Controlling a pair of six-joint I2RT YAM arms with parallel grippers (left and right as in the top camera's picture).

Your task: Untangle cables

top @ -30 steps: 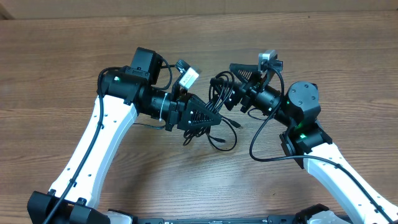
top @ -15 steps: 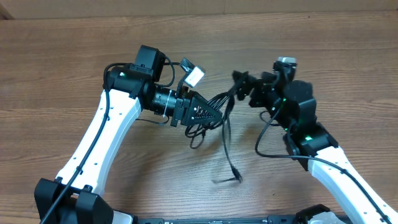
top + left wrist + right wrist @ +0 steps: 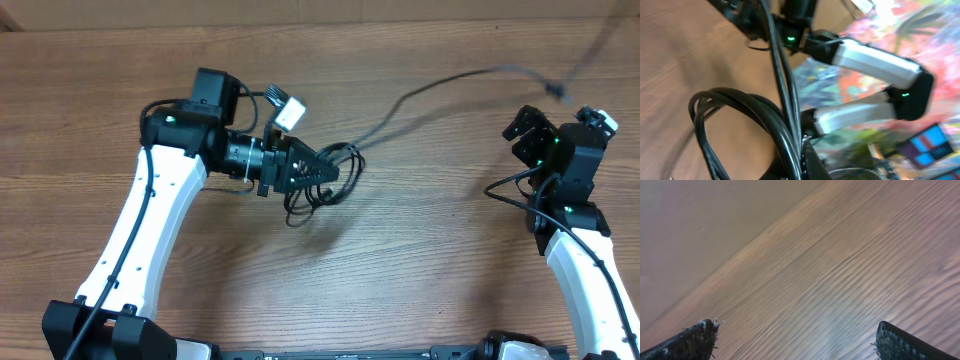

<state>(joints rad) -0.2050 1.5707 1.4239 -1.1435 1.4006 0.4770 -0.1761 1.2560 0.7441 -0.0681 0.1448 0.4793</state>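
My left gripper will next go down with its fingers tipping downward, toward the bare tabletop below it, and release the cable heap where its loops have room to spread.
My left gripper (image 3: 328, 172) is shut on a bunch of thin black cables (image 3: 318, 192), whose loops hang below and beside the fingers. In the left wrist view the cable loops (image 3: 735, 112) run into the jaws (image 3: 807, 160). One long strand (image 3: 440, 80) stretches from the bunch up to the far right, blurred at its end. My right gripper (image 3: 525, 135) is far to the right, apart from the strand. In the right wrist view its fingers (image 3: 800, 340) are wide open with only the table between them.
The wooden table (image 3: 400, 270) carries nothing else. The right arm (image 3: 875, 55) shows in the left wrist view against a colourful background. Thicker black robot wires run along both arms.
My right gripper has swung far to the right and let go of the cables. One strand has pulled out long toward the upper right. My left gripper has shifted slightly left with the bunch.
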